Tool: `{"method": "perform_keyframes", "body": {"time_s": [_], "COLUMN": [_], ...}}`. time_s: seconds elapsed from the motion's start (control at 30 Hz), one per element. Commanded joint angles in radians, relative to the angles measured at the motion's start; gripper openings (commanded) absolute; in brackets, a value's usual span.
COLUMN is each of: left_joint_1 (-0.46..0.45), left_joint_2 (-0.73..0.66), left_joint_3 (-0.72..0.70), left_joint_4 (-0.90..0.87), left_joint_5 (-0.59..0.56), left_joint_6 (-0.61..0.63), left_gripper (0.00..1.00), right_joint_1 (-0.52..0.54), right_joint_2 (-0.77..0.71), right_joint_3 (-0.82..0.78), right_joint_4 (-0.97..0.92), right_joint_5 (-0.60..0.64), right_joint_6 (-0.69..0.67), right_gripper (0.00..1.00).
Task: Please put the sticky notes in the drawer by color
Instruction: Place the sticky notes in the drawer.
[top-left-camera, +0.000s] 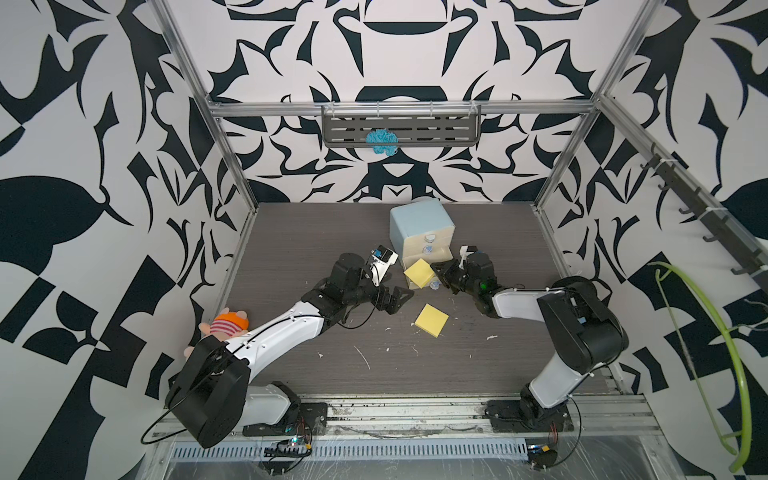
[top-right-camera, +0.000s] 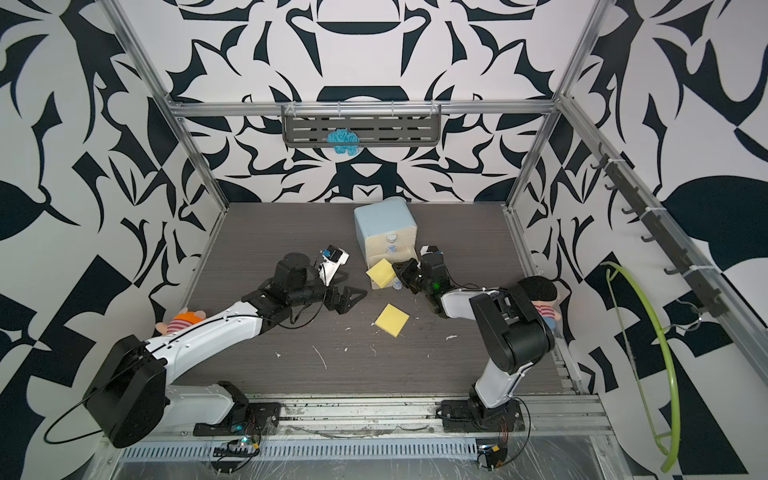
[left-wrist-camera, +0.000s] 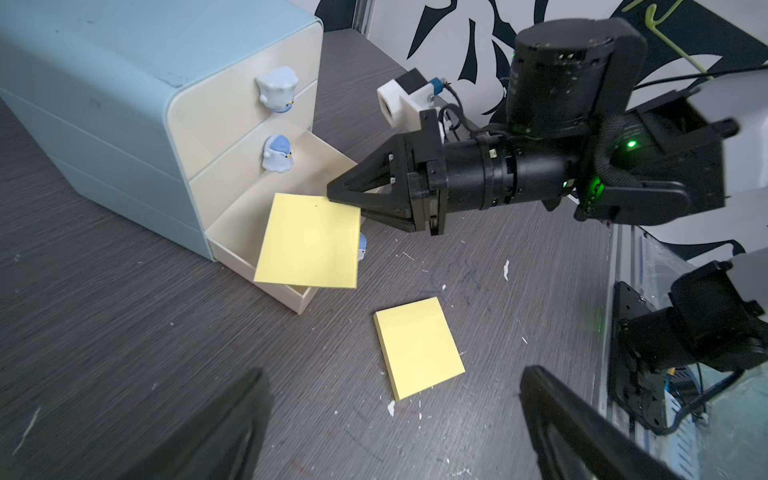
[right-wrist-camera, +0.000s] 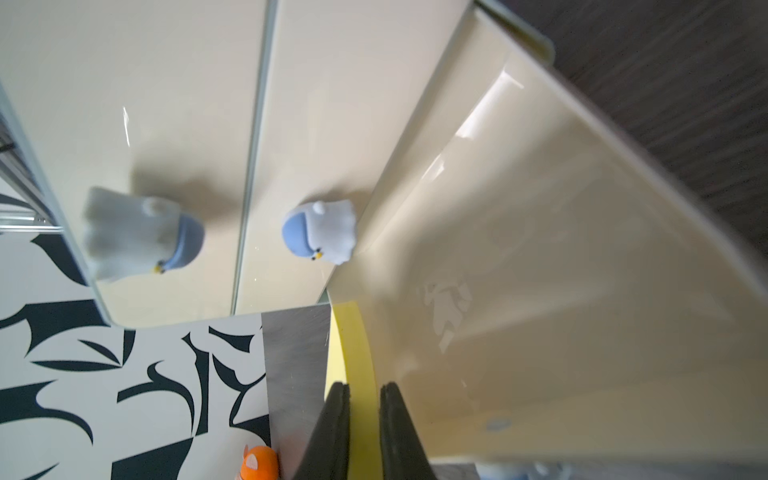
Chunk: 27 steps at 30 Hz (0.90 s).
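My right gripper will move outward over the open bottom drawer (top-left-camera: 432, 258) (right-wrist-camera: 540, 249) next and let go of the yellow pad inside, because the pad's near corner sticks out over the drawer's front rim.
The drawer chest (top-left-camera: 415, 222) (top-right-camera: 382, 222) (left-wrist-camera: 104, 104) stands at the back, its bottom drawer (left-wrist-camera: 291, 195) (right-wrist-camera: 540, 249) pulled out and the two above it closed. My right gripper (top-left-camera: 436, 270) (left-wrist-camera: 345, 199) (right-wrist-camera: 365, 415) is shut on the edge of a yellow sticky notes pad (top-left-camera: 419, 272) (top-right-camera: 381, 272) (left-wrist-camera: 311, 241) (right-wrist-camera: 353, 345), held tilted over the open drawer. A second yellow pad (top-left-camera: 432, 319) (top-right-camera: 392, 319) (left-wrist-camera: 417, 347) lies flat on the table in front. My left gripper (top-left-camera: 395, 298) (left-wrist-camera: 395, 440) hovers open just left of that pad, holding nothing.
A striped plush toy (top-left-camera: 228, 326) (top-right-camera: 183, 322) lies by the left arm, and another plush toy (top-right-camera: 544, 309) sits behind the right arm. A blue mesh bath sponge (top-left-camera: 381, 140) rests on the wall shelf. A green hanger (top-left-camera: 706, 332) hangs at the right. White scraps dot the table.
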Motion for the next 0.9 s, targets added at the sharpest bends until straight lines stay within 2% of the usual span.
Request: {"method": "perform_keyframes", "body": {"time_s": [0.0, 0.37, 0.57, 0.6, 0.63, 0.7, 0.77, 0.87], "left_joint_1": [-0.004, -0.005, -0.006, -0.005, -0.005, -0.005, -0.005, -0.006], "left_joint_2": [0.011, 0.033, 0.038, 0.039, 0.042, 0.048, 0.052, 0.049], "left_joint_3": [-0.010, -0.004, 0.000, 0.000, 0.002, 0.009, 0.015, 0.020], "left_joint_4": [0.036, 0.044, 0.045, 0.045, 0.047, 0.045, 0.042, 0.036], "left_joint_5": [0.003, 0.017, 0.014, 0.014, 0.016, 0.023, 0.027, 0.027], "left_joint_6": [0.016, 0.017, 0.017, 0.017, 0.017, 0.017, 0.017, 0.015], "left_gripper": [0.99, 0.99, 0.99, 0.99, 0.99, 0.99, 0.99, 0.99], "right_joint_1": [0.009, 0.012, 0.012, 0.012, 0.012, 0.012, 0.014, 0.026], "right_joint_2": [0.017, 0.060, 0.017, 0.020, 0.025, 0.045, 0.046, -0.016], "right_joint_3": [0.034, 0.077, 0.062, 0.072, 0.081, 0.103, 0.100, 0.073], "right_joint_4": [0.115, 0.109, 0.041, 0.025, 0.015, 0.008, 0.010, -0.051], "right_joint_5": [0.086, 0.151, 0.204, 0.197, 0.185, 0.146, 0.137, 0.201], "right_joint_6": [0.063, 0.087, 0.054, 0.045, 0.038, 0.028, 0.023, -0.001], "right_gripper": [0.00, 0.00, 0.00, 0.03, 0.13, 0.42, 0.58, 0.75]}}
